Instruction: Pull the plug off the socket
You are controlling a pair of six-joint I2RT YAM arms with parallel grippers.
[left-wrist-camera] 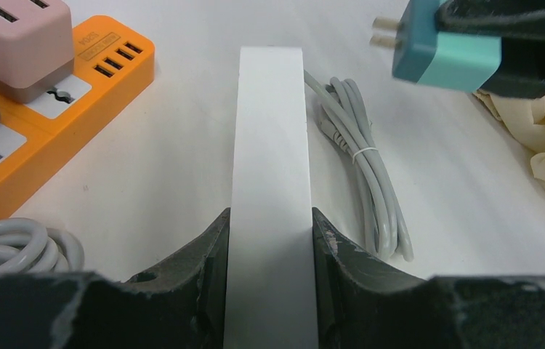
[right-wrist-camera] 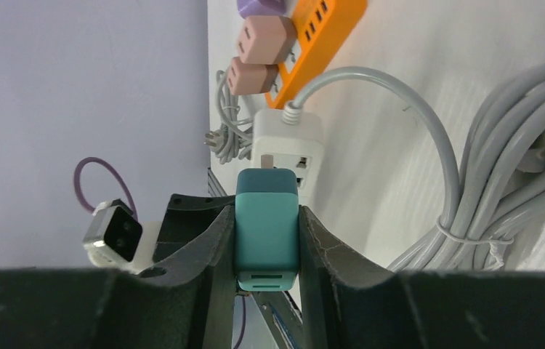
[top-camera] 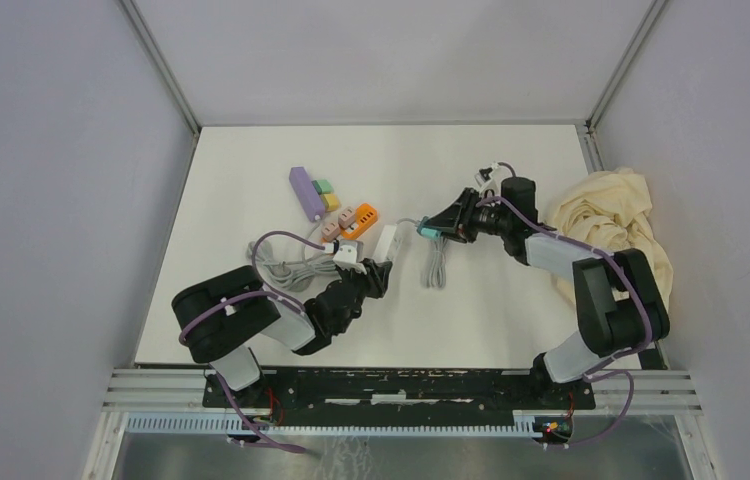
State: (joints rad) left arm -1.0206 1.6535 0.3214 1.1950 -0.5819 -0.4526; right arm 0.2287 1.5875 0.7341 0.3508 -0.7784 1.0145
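The grey cable bundle is along the way. My right gripper will next move past it toward the cream cloth and down to bare table [top-camera: 487,262].
The white socket strip [top-camera: 387,240] is held above the table, and my left gripper [top-camera: 376,268] is shut on its near end. In the left wrist view the strip [left-wrist-camera: 270,131] runs away between the two dark fingers [left-wrist-camera: 204,247]. The teal plug [top-camera: 431,233] hangs just right of the strip's far end with my right gripper [top-camera: 441,229] shut on it. The plug [left-wrist-camera: 444,54] is clear of the strip and its two bare prongs [left-wrist-camera: 384,33] show. In the right wrist view the plug [right-wrist-camera: 267,233] points at the socket's face [right-wrist-camera: 288,142], with a small gap between them.
An orange power strip [top-camera: 359,218] with pink adapters [top-camera: 336,225] lies left of the socket, and a purple block [top-camera: 305,192] lies behind it. A tied grey cable bundle [top-camera: 435,265] lies right of the socket. A coiled cable [top-camera: 286,260] and a cream cloth [top-camera: 611,225] lie at the sides.
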